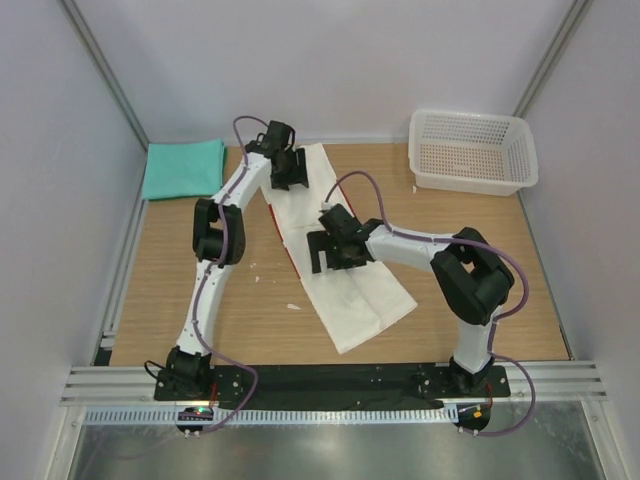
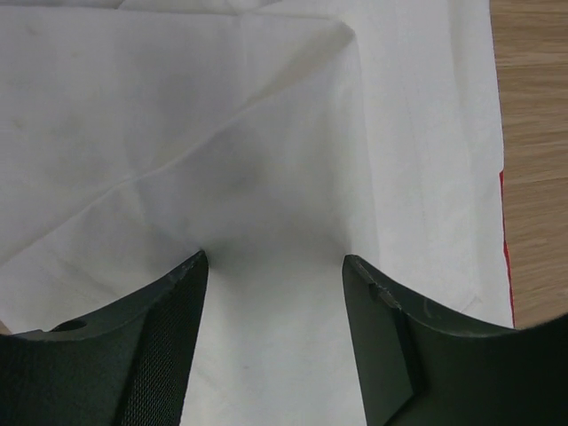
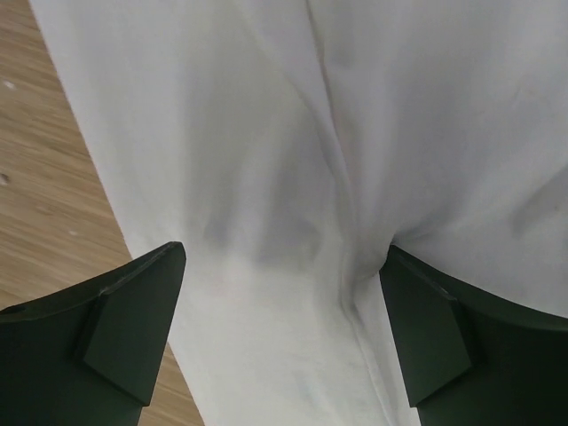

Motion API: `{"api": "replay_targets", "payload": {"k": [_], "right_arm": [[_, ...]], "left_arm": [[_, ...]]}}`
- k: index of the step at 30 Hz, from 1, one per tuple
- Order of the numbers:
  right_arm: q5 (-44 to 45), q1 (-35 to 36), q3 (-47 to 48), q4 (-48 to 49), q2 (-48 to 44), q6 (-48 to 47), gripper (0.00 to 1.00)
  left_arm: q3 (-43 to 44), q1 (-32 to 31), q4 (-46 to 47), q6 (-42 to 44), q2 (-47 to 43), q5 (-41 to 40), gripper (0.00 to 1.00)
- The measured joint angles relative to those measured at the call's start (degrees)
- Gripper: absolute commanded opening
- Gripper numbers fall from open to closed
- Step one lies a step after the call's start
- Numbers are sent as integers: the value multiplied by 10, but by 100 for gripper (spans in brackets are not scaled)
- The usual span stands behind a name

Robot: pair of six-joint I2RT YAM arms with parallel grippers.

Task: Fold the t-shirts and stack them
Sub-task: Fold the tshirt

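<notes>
My right gripper moves back and to its right in the top view onto the folded white t-shirt's near basket-side corner (image 1: pixel 411 304) next and closes, since it lies uncovered.
The white t-shirt (image 1: pixel 355 300) lies as a long folded strip, running diagonally from the table's far middle toward the near right. A thin red edge (image 1: pixel 279 228) of its print shows along its left side. My left gripper (image 1: pixel 286 176) is over the strip's far end, open, with its fingertips down on the white cloth (image 2: pixel 266 133) and plain cloth between them. My right gripper (image 1: pixel 326 250) is over the strip's middle, open wide, straddling a crease in the cloth (image 3: pixel 355 106). The teal-green t-shirt (image 1: pixel 183 168) lies folded at the far left, away from both grippers.
A white mesh basket (image 1: pixel 472 151) stands at the far right corner. Bare wooden table (image 1: pixel 170 290) shows to the left of the white shirt. Small white scraps (image 1: pixel 292 306) lie near the strip's left edge. Walls close in the sides and the back.
</notes>
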Motion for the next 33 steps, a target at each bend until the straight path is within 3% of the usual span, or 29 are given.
{"api": "replay_targets", "payload": {"k": [8,13,18,23,33], "right_arm": [[-12,68,44,79,44,201,100],[1,115,47,95,48,256,100],[39,134,65,50,51,241,100],[71,106,63,-15,37,183,100],[60,36,12,-99,-104,75,99]], "left_arm": [[46,2,45,88,35,53,67],[45,6,76,92,42,98,68],[37,9,95,88,41,122,68],[12,12,103,68,24,127,69],[-105,20,69,37,-174,130,73]]}}
